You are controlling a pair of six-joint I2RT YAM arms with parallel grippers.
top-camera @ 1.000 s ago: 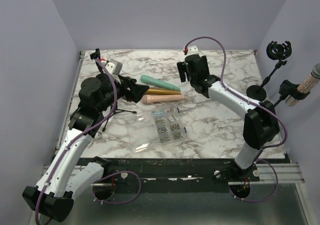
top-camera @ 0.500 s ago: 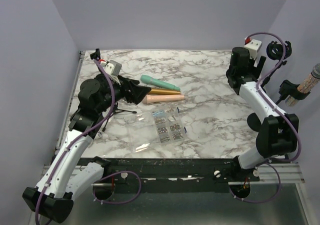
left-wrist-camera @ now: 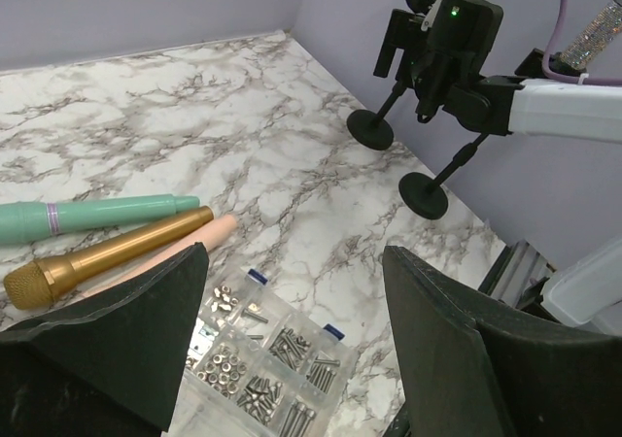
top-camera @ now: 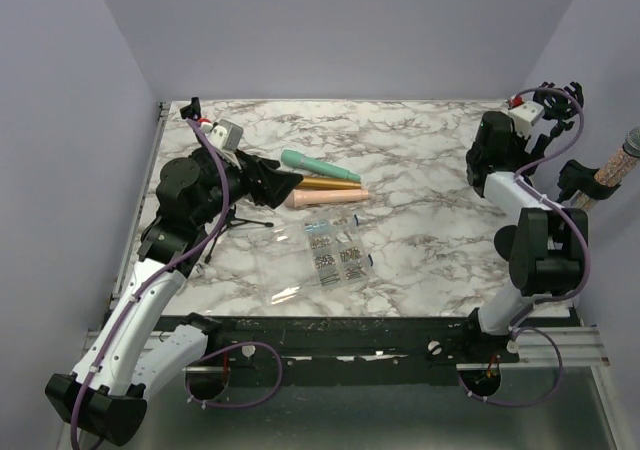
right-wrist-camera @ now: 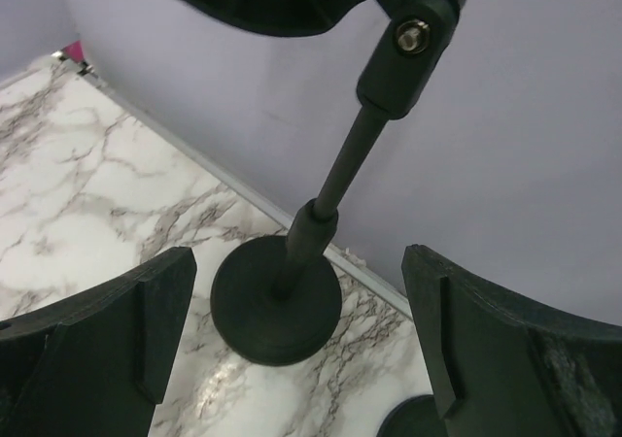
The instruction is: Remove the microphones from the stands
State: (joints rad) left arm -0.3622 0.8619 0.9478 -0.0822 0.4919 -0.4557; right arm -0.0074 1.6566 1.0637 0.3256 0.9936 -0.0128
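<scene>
My right gripper should move down toward the wall and close around the collar low on the far stand's pole. That collar is still beyond the gripper's fingers.
The glittery microphone (top-camera: 622, 165) sits tilted in the clip of the near black stand (top-camera: 575, 175) at the right edge; it also shows in the left wrist view (left-wrist-camera: 595, 34). My right gripper (top-camera: 493, 155) hangs open beside both stands. In the right wrist view its jaws (right-wrist-camera: 296, 257) frame the far stand's round base (right-wrist-camera: 277, 301) and pole (right-wrist-camera: 345, 170) without touching them; that stand's clip (top-camera: 560, 100) is empty. My left gripper (top-camera: 275, 182) stays open over the left half of the table, nothing between its fingers (left-wrist-camera: 442, 359).
Teal (top-camera: 320, 165), gold (top-camera: 325, 183) and pink (top-camera: 325, 198) microphones lie side by side mid-table. A clear box of screws (top-camera: 335, 250) lies in front of them, a small tripod (top-camera: 240, 220) to the left. The wall stands right behind the stands.
The right arm has swung from the middle of the table to the stands at the right edge, its jaws open throughout. The left arm has not moved.
</scene>
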